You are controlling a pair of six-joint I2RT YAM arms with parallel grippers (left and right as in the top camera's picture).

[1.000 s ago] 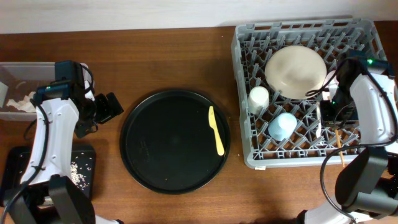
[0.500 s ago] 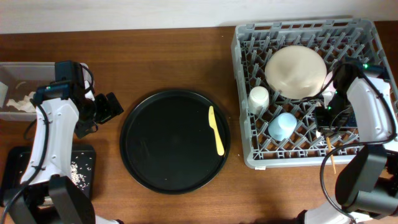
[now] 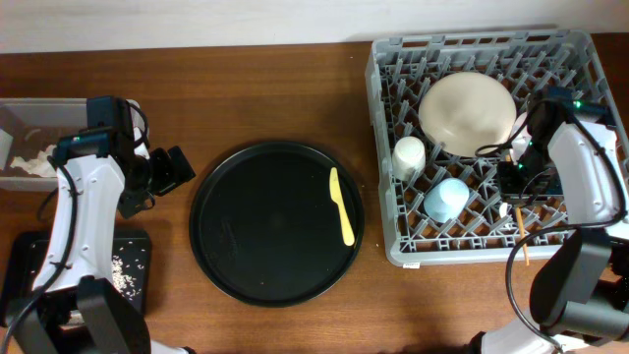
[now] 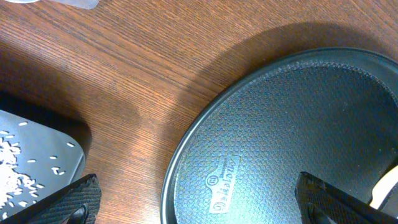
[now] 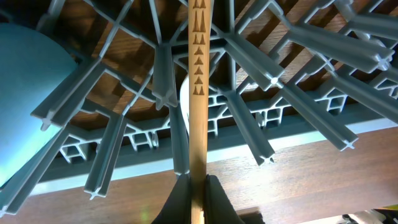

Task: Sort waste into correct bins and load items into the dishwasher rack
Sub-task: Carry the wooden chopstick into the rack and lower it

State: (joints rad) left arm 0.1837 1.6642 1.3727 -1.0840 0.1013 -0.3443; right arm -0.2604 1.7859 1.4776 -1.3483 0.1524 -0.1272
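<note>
The stick in my right gripper needs to move away from my base next, down among the rack's wires point(image 5: 165, 74), slightly toward the light blue cup point(image 3: 447, 200).
The grey dishwasher rack point(image 3: 393, 88) stands at the right and holds the cream plate point(image 3: 467, 111), the white cup point(image 3: 408, 154) and the light blue cup point(image 3: 447, 200). My right gripper point(image 3: 515, 197) is shut on the thin wooden stick point(image 3: 522, 241) over the rack's front right part. In the right wrist view the stick point(image 5: 198, 93) runs up from the fingertips point(image 5: 198, 193) between the rack's pegs point(image 5: 165, 74). The yellow knife point(image 3: 342, 206) lies on the round black tray point(image 3: 256, 226). My left gripper point(image 3: 172, 169) is open and empty above the round tray's left rim point(image 4: 186, 155).
The clear tub point(image 3: 29, 108) with white napkins is at the far left. The shallow black rectangular tray point(image 3: 138, 246) with rice grains point(image 4: 12, 168) is at the front left. The pink bowl is partly in view in the rack, right of the cream plate. The light blue cup point(image 5: 25, 93) is left of the stick.
My right gripper has moved a little left and toward the rack's front edge with the stick in it. The left arm has not moved.
</note>
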